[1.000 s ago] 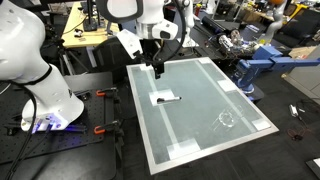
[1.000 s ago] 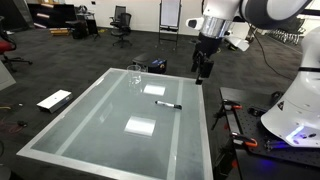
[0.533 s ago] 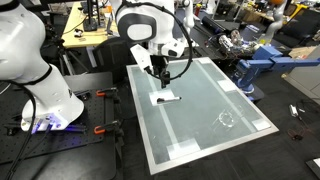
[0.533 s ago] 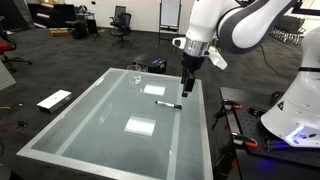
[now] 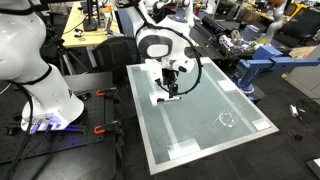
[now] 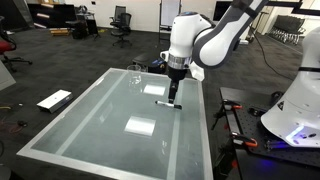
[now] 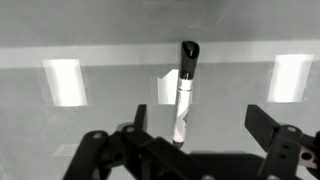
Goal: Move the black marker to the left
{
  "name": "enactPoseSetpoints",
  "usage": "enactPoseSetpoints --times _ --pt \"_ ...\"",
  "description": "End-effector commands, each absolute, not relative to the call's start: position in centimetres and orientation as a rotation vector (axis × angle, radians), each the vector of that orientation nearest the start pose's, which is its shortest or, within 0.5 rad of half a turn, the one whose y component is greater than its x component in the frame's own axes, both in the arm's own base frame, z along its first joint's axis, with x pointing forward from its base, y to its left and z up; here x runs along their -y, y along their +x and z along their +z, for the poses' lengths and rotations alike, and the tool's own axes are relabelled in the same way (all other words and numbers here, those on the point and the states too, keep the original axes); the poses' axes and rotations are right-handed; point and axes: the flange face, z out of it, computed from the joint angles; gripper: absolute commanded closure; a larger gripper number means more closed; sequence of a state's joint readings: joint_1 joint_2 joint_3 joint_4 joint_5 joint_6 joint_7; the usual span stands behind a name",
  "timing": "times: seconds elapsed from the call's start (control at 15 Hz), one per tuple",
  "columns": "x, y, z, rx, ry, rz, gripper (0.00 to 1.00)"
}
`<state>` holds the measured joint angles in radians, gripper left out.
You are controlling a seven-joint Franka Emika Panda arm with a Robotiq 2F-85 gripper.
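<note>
My gripper lowers onto the marker's body next, then closes there to hold the black marker (image 7: 183,90) by its pale body.
The black marker (image 7: 183,90) lies on the grey table top (image 5: 205,125); in the wrist view it shows a black cap and a pale barrel, pointing away from the camera. It also shows in both exterior views (image 5: 167,99) (image 6: 167,104), partly covered by the hand. My gripper (image 7: 200,120) is open and hangs just above the marker, in both exterior views (image 5: 171,92) (image 6: 174,97). The marker's near end lies between the fingers, closer to the left finger (image 7: 140,115) than the right finger (image 7: 262,122). Nothing is held.
White reflections of ceiling lights show on the table: in the wrist view, one by the marker (image 7: 166,86) and others to each side (image 7: 63,82) (image 7: 290,77). A clear glass cup stands near one corner. A white robot base (image 5: 40,90) and red clamps (image 5: 100,130) stand beside the table.
My gripper has moved from the table's edge over the marker and come down close to it. The marker has not moved.
</note>
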<state>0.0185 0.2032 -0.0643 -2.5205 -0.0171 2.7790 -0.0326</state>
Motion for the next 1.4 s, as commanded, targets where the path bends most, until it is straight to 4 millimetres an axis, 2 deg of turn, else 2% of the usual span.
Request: enactPoseSetpoints --times 0.0,0.53,0.67,0.93,1.33 --pt "3.3 49.3 18.1 -0.068 -3.171 -0.098 0.00" --pt "4.0 51.8 15.4 -0.074 -3.177 -0.062 0.00" --pt "3.8 52.0 15.0 -0.072 -3.175 -0.060 0.26" --pt "3.7 52.2 14.2 -0.073 -3.176 -0.054 0.57" --pt "2.6 52.3 14.9 -0.046 -3.174 -0.065 0.99"
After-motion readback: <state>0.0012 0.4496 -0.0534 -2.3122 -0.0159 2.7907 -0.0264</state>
